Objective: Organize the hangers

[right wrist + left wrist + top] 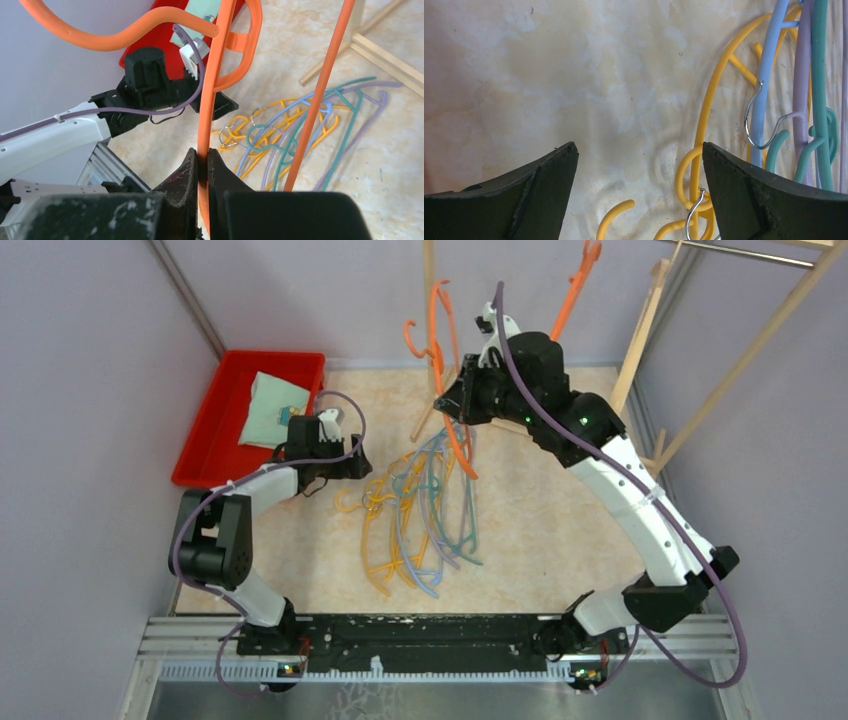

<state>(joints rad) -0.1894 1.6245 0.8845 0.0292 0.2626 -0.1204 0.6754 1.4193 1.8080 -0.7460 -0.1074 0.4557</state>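
The right gripper will rise to the metal bar (pixel 728 251) above it and to its right in the top view, lay the hanger's hook over the metal bar and let go.
My right gripper (pixel 452 405) is shut on an orange hanger (pixel 460 450) and holds it upright above the table, near the rack; in the right wrist view the fingers (pixel 202 152) pinch its thin bar (pixel 212 90). A second orange hanger (pixel 572 295) hangs high at the back. A tangled pile of yellow, light blue, lavender and teal hangers (pixel 420 510) lies on the table. My left gripper (pixel 350 465) is open and empty at the pile's left edge, over the yellow hanger's hook (pixel 704 115), next to a light blue (pixel 769 60) and a teal one (pixel 820 75).
A red bin (pixel 215 435) holding a pale green cloth (pixel 272 410) stands at the back left. Light wooden rack poles (pixel 640 330) rise at the back and right. Purple walls close in on both sides.
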